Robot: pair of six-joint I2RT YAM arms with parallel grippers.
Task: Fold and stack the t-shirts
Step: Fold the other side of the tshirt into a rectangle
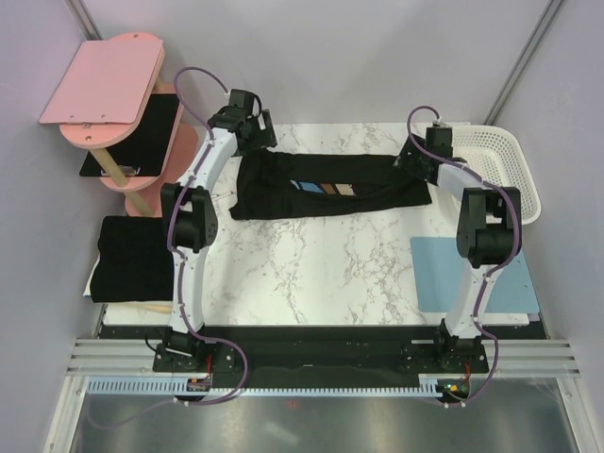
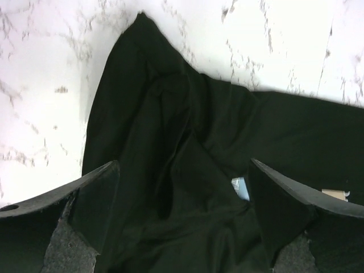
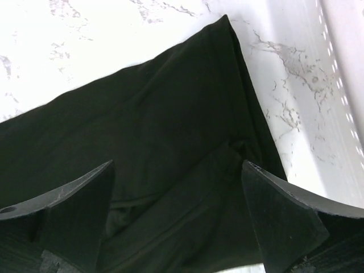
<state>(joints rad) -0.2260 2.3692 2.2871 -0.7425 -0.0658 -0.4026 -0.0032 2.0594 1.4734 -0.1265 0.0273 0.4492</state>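
My left gripper is next going to lower and move slightly back onto that fold (image 1: 276, 176) (image 2: 186, 169), because loose fabric at this end of the t-shirt overlaps the print.
A black t-shirt (image 1: 330, 193) lies stretched left to right across the far half of the marble table, folded lengthwise, with its blue, white and tan print (image 1: 321, 187) showing. My left gripper (image 1: 255, 140) is open over the shirt's left end; its wrist view shows bunched fabric (image 2: 170, 114) between the spread fingers (image 2: 96, 193) and a sliver of the print (image 2: 242, 187). My right gripper (image 1: 413, 159) is open over the right end, with flat fabric (image 3: 170, 114) between its fingers (image 3: 278, 210). A second black shirt (image 1: 132, 257) lies folded at the table's left edge.
A white basket (image 1: 510, 156) stands at the far right. A light blue mat (image 1: 467, 274) lies at the near right. A pink stand (image 1: 104, 80) at the far left holds a thin black board (image 1: 132, 137). Bare marble (image 1: 311, 269) spans the near middle.
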